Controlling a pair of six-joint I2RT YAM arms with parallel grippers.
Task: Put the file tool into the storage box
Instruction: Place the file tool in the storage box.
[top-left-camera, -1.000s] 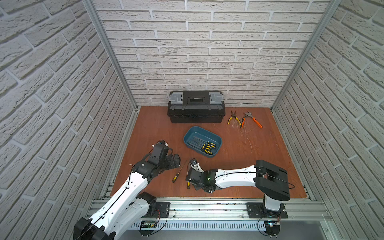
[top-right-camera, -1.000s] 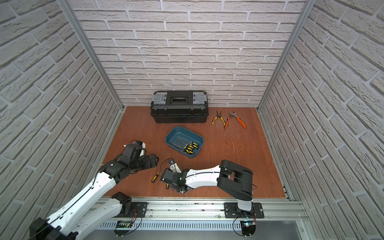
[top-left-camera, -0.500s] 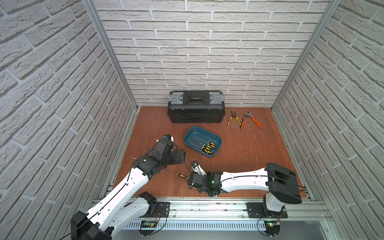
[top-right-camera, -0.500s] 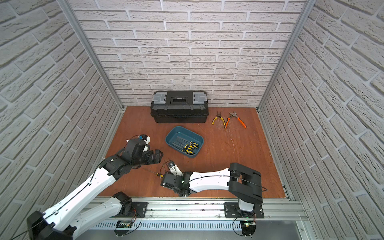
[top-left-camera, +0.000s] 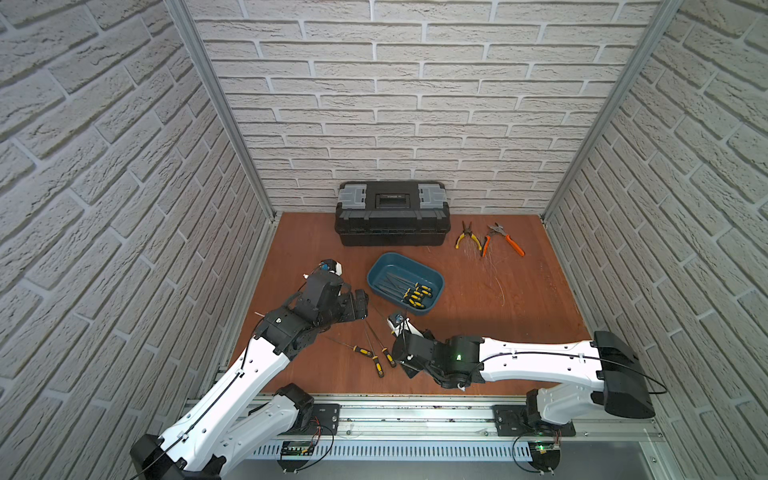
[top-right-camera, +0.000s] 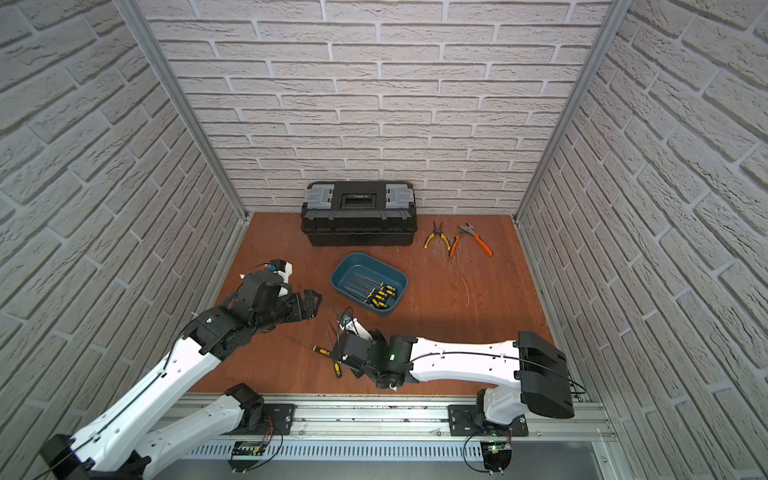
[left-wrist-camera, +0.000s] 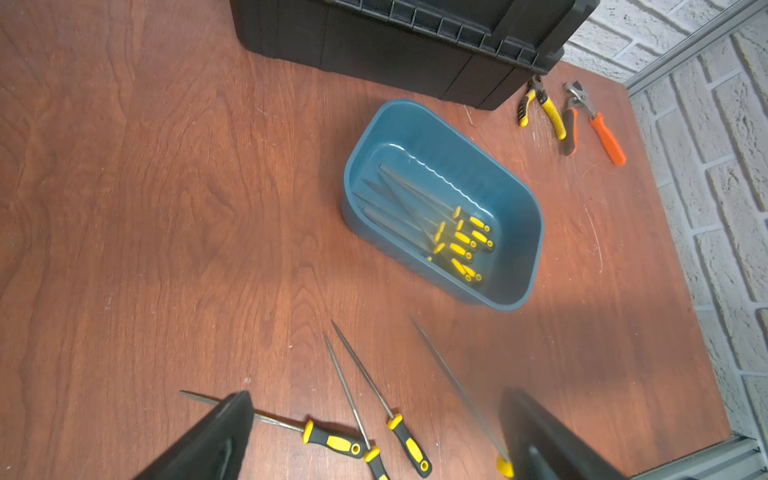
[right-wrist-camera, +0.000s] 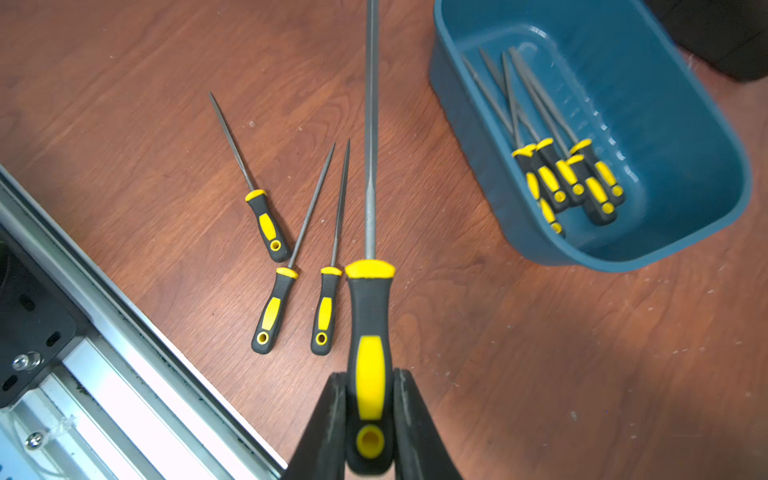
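My right gripper should move the file outward past the tub's near rim next and let it go over the handles gathered inside, because the file is still hanging outside.
My right gripper (right-wrist-camera: 370, 382) is shut on the black-and-yellow handle of a file tool (right-wrist-camera: 370, 307). The file hangs a little above the table, and its thin shaft (left-wrist-camera: 453, 382) points towards the left gripper. The storage box (top-left-camera: 438, 279), a teal tub, stands just beyond and holds several files (top-left-camera: 415, 293). In the right wrist view the box rim (right-wrist-camera: 731, 166) is off to one side of the held file. Three more files (right-wrist-camera: 270, 224) lie on the table beside the held one. My left gripper (left-wrist-camera: 374, 397) hovers open above those files, holding nothing.
A black toolbox (top-left-camera: 392, 214) stands against the back wall. Yellow pliers (top-left-camera: 469, 241) and orange pliers (top-left-camera: 505, 241) lie to its right. The aluminium rail (top-left-camera: 415, 411) runs along the front edge. Brick walls close in three sides.
The left arm has reached forward and right, towards the box. The right arm has drawn a little to the right with the file in its grip.
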